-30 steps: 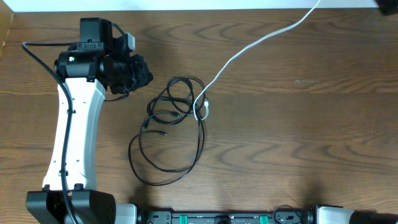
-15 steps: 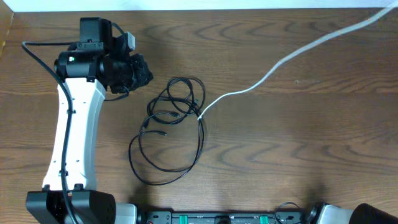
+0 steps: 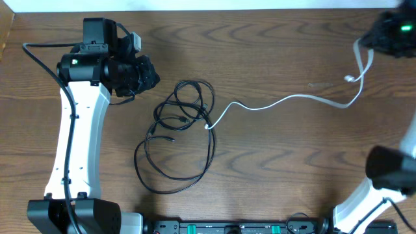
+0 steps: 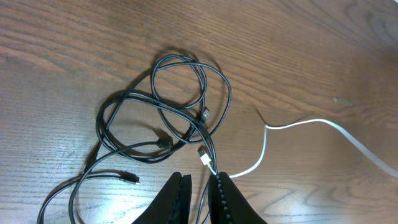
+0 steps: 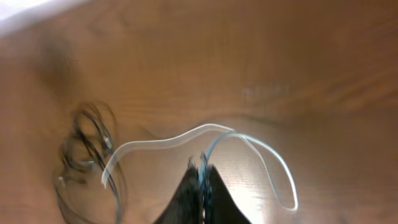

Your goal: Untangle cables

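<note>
Only the white cable's plug end still touches the black cables, so my right gripper needs to swing from the far corner of the table toward the tangle and open.
Two black cables [image 3: 185,114] lie tangled in loops at the table's middle, also seen in the left wrist view [image 4: 168,106] and blurred in the right wrist view [image 5: 87,143]. The white cable [image 3: 286,99] runs from the tangle's right edge out to the far right. Its plug [image 4: 204,158] rests against the black strands. My right gripper [image 3: 375,40] hangs at the far right corner, shut on the white cable [image 5: 161,142], which is pinched between its tips [image 5: 203,168]. My left gripper [image 3: 155,78] hovers left of the tangle, shut with only a slit [image 4: 202,183], holding nothing.
The left arm [image 3: 75,143] stretches along the table's left side. The right arm's lower part [image 3: 390,170] stands at the near right. A dark rail [image 3: 227,227] runs along the front edge. A pale strip [image 3: 195,4] marks the table's far edge.
The right gripper has come into view at the far right, lowering the white cable towards the table; its plug end still lies on the black tangle. The left arm has not moved.
</note>
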Robot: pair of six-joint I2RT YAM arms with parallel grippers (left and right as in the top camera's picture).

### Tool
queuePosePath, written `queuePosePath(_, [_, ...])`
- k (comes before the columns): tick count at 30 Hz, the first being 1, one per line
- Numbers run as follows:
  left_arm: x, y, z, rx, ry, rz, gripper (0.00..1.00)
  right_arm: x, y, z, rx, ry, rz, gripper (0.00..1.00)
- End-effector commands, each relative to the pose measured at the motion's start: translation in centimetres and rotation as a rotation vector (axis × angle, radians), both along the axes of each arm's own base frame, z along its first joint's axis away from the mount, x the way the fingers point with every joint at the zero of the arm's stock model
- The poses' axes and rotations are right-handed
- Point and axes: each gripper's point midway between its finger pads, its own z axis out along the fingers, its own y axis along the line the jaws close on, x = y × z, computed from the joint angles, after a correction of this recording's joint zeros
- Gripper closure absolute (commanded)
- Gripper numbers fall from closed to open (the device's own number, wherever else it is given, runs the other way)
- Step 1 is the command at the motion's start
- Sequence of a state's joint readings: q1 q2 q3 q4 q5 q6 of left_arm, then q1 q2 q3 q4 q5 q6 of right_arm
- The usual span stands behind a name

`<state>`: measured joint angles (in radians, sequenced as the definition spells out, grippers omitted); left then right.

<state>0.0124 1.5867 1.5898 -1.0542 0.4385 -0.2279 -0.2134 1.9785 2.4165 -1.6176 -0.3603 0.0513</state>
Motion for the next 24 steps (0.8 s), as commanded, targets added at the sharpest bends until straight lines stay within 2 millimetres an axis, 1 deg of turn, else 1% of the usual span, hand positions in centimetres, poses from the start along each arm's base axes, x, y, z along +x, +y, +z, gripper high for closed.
queuePosePath(1, [-0.1, 0.2, 0.0, 0.012, -0.006, -0.009, 0.84, 0.6, 0.2, -5.2, -0.083, 0.160, 0.064, 0.99])
queuePosePath(4, [-0.1, 0.2, 0.0, 0.013, -0.006, -0.009, 0.84, 1.4, 0.4, -9.2, -0.061, 0.271, 0.076, 0.99])
queuePosePath(6, [-0.1, 0.2, 0.0, 0.012, -0.006, -0.009, 0.84, 1.8, 0.3, -11.3, -0.050, 0.322, 0.080, 0.98])
queuePosePath(7, [-0.1, 0.2, 0.0, 0.012, -0.006, -0.009, 0.84, 1.9, 0.3, -11.9, -0.048, 0.336, 0.080, 0.97])
queuePosePath(8, [-0.1, 0.2, 0.0, 0.013, -0.007, -0.009, 0.84, 2.0, 0.3, -13.0, -0.044, 0.361, 0.088, 0.91])
queuePosePath(9, [-0.1, 0.2, 0.0, 0.013, -0.007, -0.009, 0.84, 2.1, 0.4, -13.5, -0.045, 0.370, 0.102, 0.83])
queuePosePath(10, [-0.1, 0.2, 0.0, 0.013, -0.006, -0.009, 0.84, 2.2, 0.7, -14.0, -0.049, 0.373, 0.131, 0.71])
queuePosePath(12, [-0.1, 0.2, 0.0, 0.013, -0.007, -0.009, 0.84, 2.4, 1.4, -14.1, -0.056, 0.354, 0.196, 0.53])
queuePosePath(13, [-0.1, 0.2, 0.1, 0.013, -0.009, -0.009, 0.84, 2.5, 2.8, -13.7, -0.040, 0.318, 0.290, 0.42])
queuePosePath(14, [0.0, 0.2, 0.1, 0.013, -0.011, -0.009, 0.84, 2.4, 4.0, -13.5, -0.019, 0.295, 0.357, 0.37])
queuePosePath(15, [0.0, 0.2, 0.1, 0.012, -0.014, -0.009, 0.84, 2.3, 5.7, -13.2, 0.014, 0.264, 0.451, 0.31])
queuePosePath(16, [0.1, 0.2, 0.1, 0.013, -0.015, -0.009, 0.84, 2.2, 6.7, -13.0, 0.035, 0.244, 0.502, 0.30])
queuePosePath(17, [0.1, 0.2, 0.1, 0.013, -0.016, -0.009, 0.84, 2.0, 8.5, -12.8, 0.063, 0.219, 0.573, 0.28])
queuePosePath(18, [0.1, 0.2, 0.2, 0.013, -0.017, -0.009, 0.85, 1.9, 9.3, -12.8, 0.073, 0.210, 0.603, 0.28])
queuePosePath(19, [0.1, 0.2, 0.2, 0.013, -0.018, -0.009, 0.84, 1.8, 10.9, -12.9, 0.084, 0.208, 0.638, 0.28])
queuePosePath(20, [0.1, 0.2, 0.2, 0.013, -0.018, -0.009, 0.84, 1.7, 11.7, -13.0, 0.093, 0.213, 0.643, 0.29])
queuePosePath(21, [0.1, 0.2, 0.2, 0.013, -0.018, -0.009, 0.84, 1.2, 13.6, -13.6, 0.127, 0.242, 0.645, 0.31])
queuePosePath(23, [0.1, 0.2, 0.2, 0.013, -0.018, -0.009, 0.84, 0.4, 16.1, -14.5, 0.168, 0.283, 0.647, 0.36])
queuePosePath(24, [0.2, 0.2, 0.2, 0.013, -0.021, -0.009, 0.84, -0.1, 17.6, -15.4, 0.182, 0.324, 0.631, 0.39])
